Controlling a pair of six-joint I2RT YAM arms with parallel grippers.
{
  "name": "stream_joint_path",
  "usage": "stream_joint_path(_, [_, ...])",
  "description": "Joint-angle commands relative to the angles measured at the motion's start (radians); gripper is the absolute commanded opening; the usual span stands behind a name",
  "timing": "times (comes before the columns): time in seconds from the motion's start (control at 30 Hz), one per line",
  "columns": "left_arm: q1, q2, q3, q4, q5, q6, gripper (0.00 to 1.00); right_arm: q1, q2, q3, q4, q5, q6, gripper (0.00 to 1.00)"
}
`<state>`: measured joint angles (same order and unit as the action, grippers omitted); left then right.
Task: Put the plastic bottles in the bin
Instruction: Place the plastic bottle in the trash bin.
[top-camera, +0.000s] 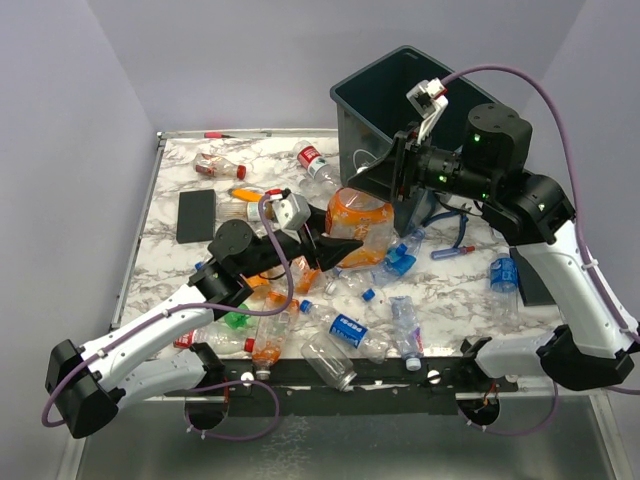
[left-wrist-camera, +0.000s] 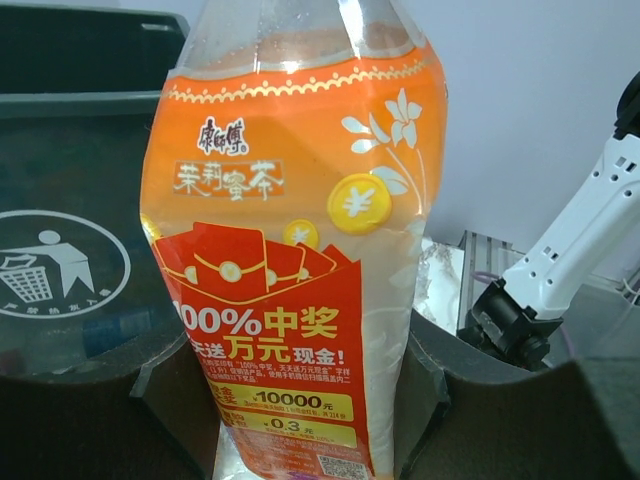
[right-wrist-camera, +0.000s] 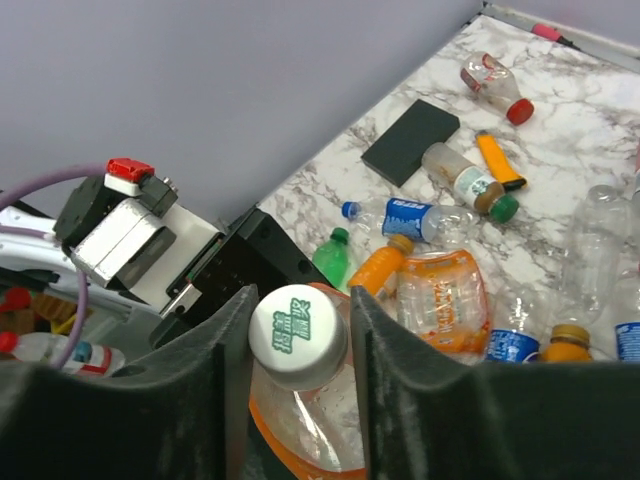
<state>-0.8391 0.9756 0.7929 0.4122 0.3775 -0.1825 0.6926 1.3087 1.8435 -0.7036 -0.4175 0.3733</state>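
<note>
My right gripper moves the white cap (right-wrist-camera: 297, 335) up and away from my base next, over the bin's open top.
A large clear bottle with an orange label (top-camera: 360, 225) hangs above the middle of the table, just left of the bin (top-camera: 362, 130). My left gripper (top-camera: 335, 245) is shut on its lower body; the left wrist view shows the label (left-wrist-camera: 290, 200) filling the space between both fingers, with the bin's logo wall (left-wrist-camera: 70, 260) behind. My right gripper (top-camera: 378, 185) reaches in from the right. Its fingers stand on both sides of the bottle's white cap (right-wrist-camera: 297, 335), pressing it. Several more plastic bottles (top-camera: 345, 328) lie across the table.
A flat black pad (top-camera: 196, 215) lies at the left, with an orange lighter (right-wrist-camera: 497, 160) near it. Blue-handled pliers (top-camera: 452, 250) rest right of the bin. Bottles (top-camera: 318, 165) also lie near the back edge and crowd the front (top-camera: 268, 335).
</note>
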Motion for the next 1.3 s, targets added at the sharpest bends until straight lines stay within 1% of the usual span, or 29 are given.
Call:
stream_joint_path(0.0, [0.001,-0.017,-0.021,0.005,-0.028,-0.009,0.44,0.019,0.000,-0.008,-0.037,0.072,-0.027,0.33])
stream_joint_path(0.03, [0.001,-0.018,-0.021,0.006,-0.031,-0.013,0.49,0.019,-0.006,-0.007,-0.036,0.091,-0.030,0.29])
stream_joint_path(0.07, [0.001,-0.021,-0.021,0.006,-0.035,-0.020,0.60,0.019,-0.012,-0.005,-0.033,0.110,-0.033,0.25])
stream_joint_path(0.1, [0.001,-0.024,-0.019,0.005,-0.042,-0.032,0.79,0.018,-0.021,-0.002,-0.024,0.130,-0.038,0.22])
stream_joint_path(0.13, [0.000,-0.028,-0.014,0.004,-0.053,-0.050,0.96,0.018,-0.034,0.002,-0.009,0.145,-0.042,0.21])
stream_joint_path(0.17, [0.000,-0.036,-0.007,0.001,-0.075,-0.070,0.99,0.019,-0.048,0.011,0.006,0.162,-0.050,0.20])
stream_joint_path(0.23, [0.001,-0.061,0.004,-0.017,-0.122,-0.089,0.99,0.019,-0.049,0.068,0.015,0.217,-0.070,0.18])
stream_joint_path(0.27, [0.001,-0.083,0.008,-0.028,-0.154,-0.086,0.99,0.019,-0.038,0.123,0.007,0.260,-0.086,0.17])
stream_joint_path(0.33, [0.001,-0.136,-0.004,-0.038,-0.235,-0.061,0.99,0.018,-0.006,0.239,-0.007,0.361,-0.123,0.12])
stream_joint_path(0.43, [0.001,-0.223,-0.052,-0.038,-0.422,-0.012,0.99,0.019,0.038,0.366,0.025,0.567,-0.185,0.01])
stream_joint_path(0.53, [0.000,-0.280,-0.109,-0.039,-0.602,0.036,0.99,0.018,0.090,0.429,0.090,0.807,-0.256,0.01])
stream_joint_path(0.6, [0.000,-0.299,-0.140,-0.037,-0.710,0.046,0.99,0.018,0.114,0.417,0.161,0.977,-0.307,0.01])
stream_joint_path(0.7, [-0.001,-0.303,-0.163,-0.034,-0.810,0.053,0.99,0.002,0.086,0.208,0.446,1.117,-0.422,0.00])
stream_joint_path(0.73, [-0.001,-0.301,-0.165,-0.038,-0.825,0.056,0.99,-0.012,0.088,0.179,0.522,1.137,-0.441,0.01])
stream_joint_path(0.8, [-0.001,-0.301,-0.164,-0.048,-0.839,0.066,0.99,-0.066,0.119,0.180,0.571,1.130,-0.415,0.01])
stream_joint_path(0.87, [-0.001,-0.304,-0.164,-0.060,-0.874,0.068,0.99,-0.124,0.171,0.219,0.553,1.093,-0.360,0.01])
stream_joint_path(0.97, [-0.002,-0.313,-0.162,-0.071,-0.912,0.077,0.99,-0.191,0.281,0.319,0.466,1.041,-0.277,0.01])
stream_joint_path(1.1, [-0.005,-0.332,-0.168,-0.072,-0.946,0.101,0.99,-0.274,0.374,0.346,0.424,0.986,-0.201,0.01])
stream_joint_path(1.17, [-0.013,-0.337,-0.171,-0.072,-0.964,0.111,0.99,-0.308,0.417,0.370,0.364,0.943,-0.143,0.06])
stream_joint_path(1.27, [-0.021,-0.332,-0.170,-0.070,-0.970,0.121,0.99,-0.328,0.448,0.375,0.304,0.902,-0.092,0.29])
